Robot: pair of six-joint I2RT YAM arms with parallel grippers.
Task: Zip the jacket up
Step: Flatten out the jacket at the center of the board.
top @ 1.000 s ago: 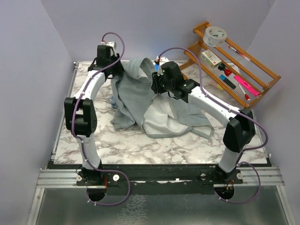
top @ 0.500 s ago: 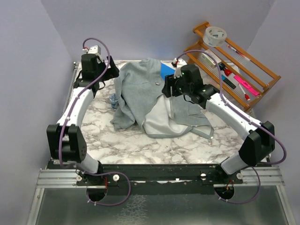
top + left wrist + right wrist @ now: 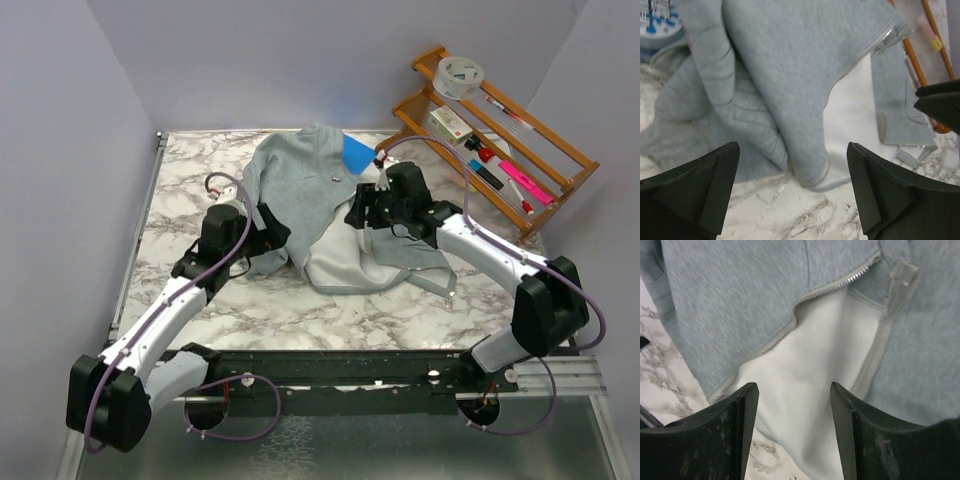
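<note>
My right gripper brings its fingers outward and down astride the zipper edge's far end [image 3: 350, 199] [image 3: 871, 261] next. That end shows plainly against white lining, outward of and below the gripper.
The light grey jacket [image 3: 300, 185] lies crumpled on the marble table, front open, with its white lining [image 3: 335, 262] showing. In the right wrist view the two zipper halves [image 3: 805, 296] run apart over the lining. My left gripper [image 3: 272, 240] is low at the jacket's near left side. It is open, with a folded hem [image 3: 815, 175] between its fingers [image 3: 695, 190] but untouched. My right gripper [image 3: 362, 214] hovers over the open front, open and empty, its fingertips [image 3: 740, 410] above the lining.
A blue pad [image 3: 357, 153] pokes out behind the jacket. A wooden rack [image 3: 500, 140] with tape, pens and boxes stands at the back right. A small blue and white round object [image 3: 657, 22] sits by the jacket's left edge. Bare marble [image 3: 330, 320] lies near the front.
Both grippers opened and let go of the jacket, which settled flatter on the table. My left arm swung from the far left corner to the jacket's near left. The right gripper shifted slightly.
</note>
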